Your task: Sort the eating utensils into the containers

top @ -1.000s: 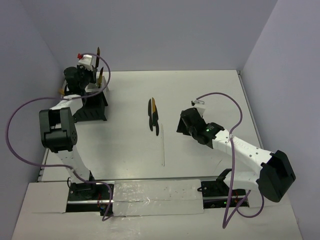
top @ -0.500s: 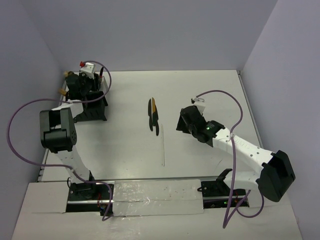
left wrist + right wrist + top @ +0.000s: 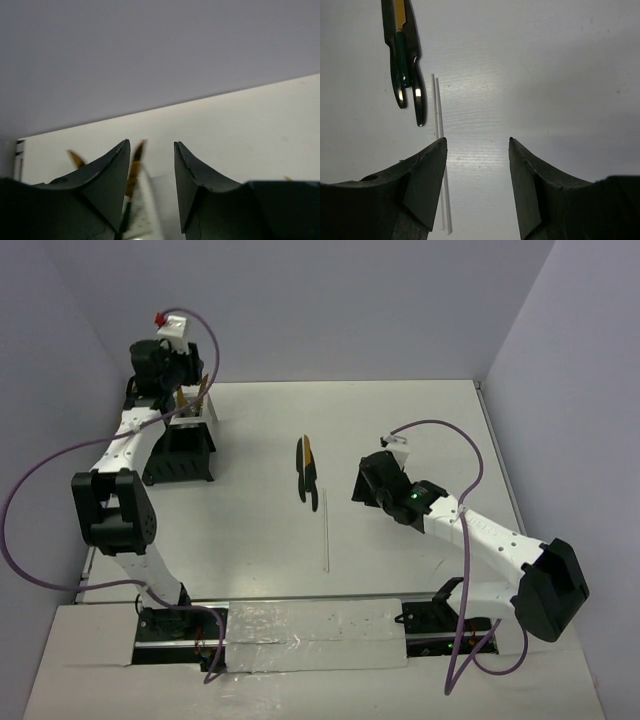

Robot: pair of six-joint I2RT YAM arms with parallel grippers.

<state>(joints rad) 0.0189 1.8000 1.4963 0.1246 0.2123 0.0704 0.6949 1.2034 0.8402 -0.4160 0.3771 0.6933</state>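
I next need to move my left gripper across and down to close on the caddy-side dark knife's handle (image 3: 301, 478), which lies loose below it, to its right in the top view.
The black caddy (image 3: 180, 452) stands at the far left with gold-tipped utensils (image 3: 201, 395) upright in it. My left gripper (image 3: 168, 380) hangs open just above it. In the left wrist view the gripper (image 3: 150, 145) is open and holds nothing. A blurred gold-headed utensil (image 3: 135, 165) stands by its left finger, and another gold tip (image 3: 76, 158) shows further left. A few utensils (image 3: 306, 468) lie together mid-table, one with a gold blade (image 3: 400, 15) and dark handles (image 3: 415, 75). My right gripper (image 3: 358, 490) is open and empty to their right, low over the table (image 3: 477, 140).
Two thin white sticks lie side by side on the table just near of the loose utensils and show by my right gripper's left finger (image 3: 438, 115). Purple walls close the table at the back and on both sides. Purple cables loop from both arms.
My left gripper dipped to the caddy, then rose up and back above it, now open. My right arm has barely moved.
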